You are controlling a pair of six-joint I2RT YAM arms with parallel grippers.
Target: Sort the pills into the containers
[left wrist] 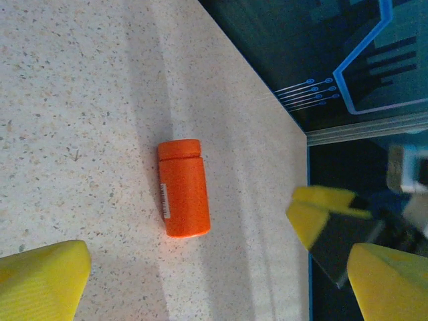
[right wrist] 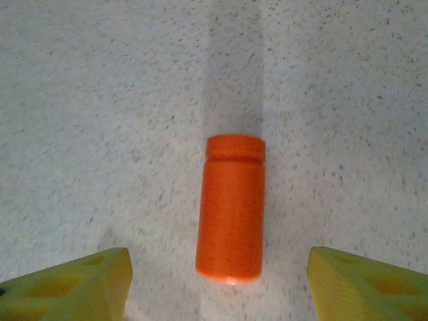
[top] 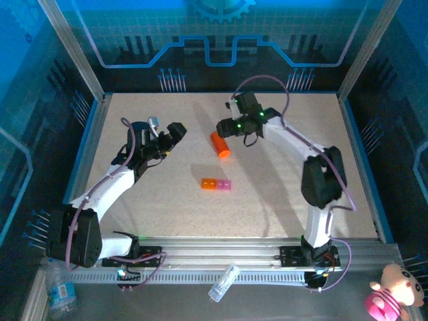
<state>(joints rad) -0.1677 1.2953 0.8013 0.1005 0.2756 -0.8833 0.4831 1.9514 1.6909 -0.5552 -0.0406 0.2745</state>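
My right gripper lowers over the cap end of the orange cylindrical bottle next, then closes, since the bottle lies lengthwise between its wide-open fingers.
An orange cylindrical bottle (top: pixel 220 144) lies on its side on the speckled table, cap end toward the back. In the right wrist view the bottle (right wrist: pixel 231 207) rests just ahead of my right gripper (right wrist: pixel 221 287), whose yellow fingers (right wrist: pixel 73 284) stand wide apart and clear of it. My right gripper (top: pixel 223 128) hovers at the bottle's far end. Left of the bottle, my left gripper (top: pixel 178 132) is wide open and holds nothing; its wrist view shows the bottle (left wrist: pixel 182 188) ahead of it. The containers (top: pixel 216 184), an orange and pink strip, sit mid-table. The pills are out of view.
Raised frame rails edge the table. A clear plastic bottle (top: pixel 224 283) lies on the front rail between the arm bases. A pink plush toy (top: pixel 394 294) and a water bottle (top: pixel 60 292) sit off the table at the front corners.
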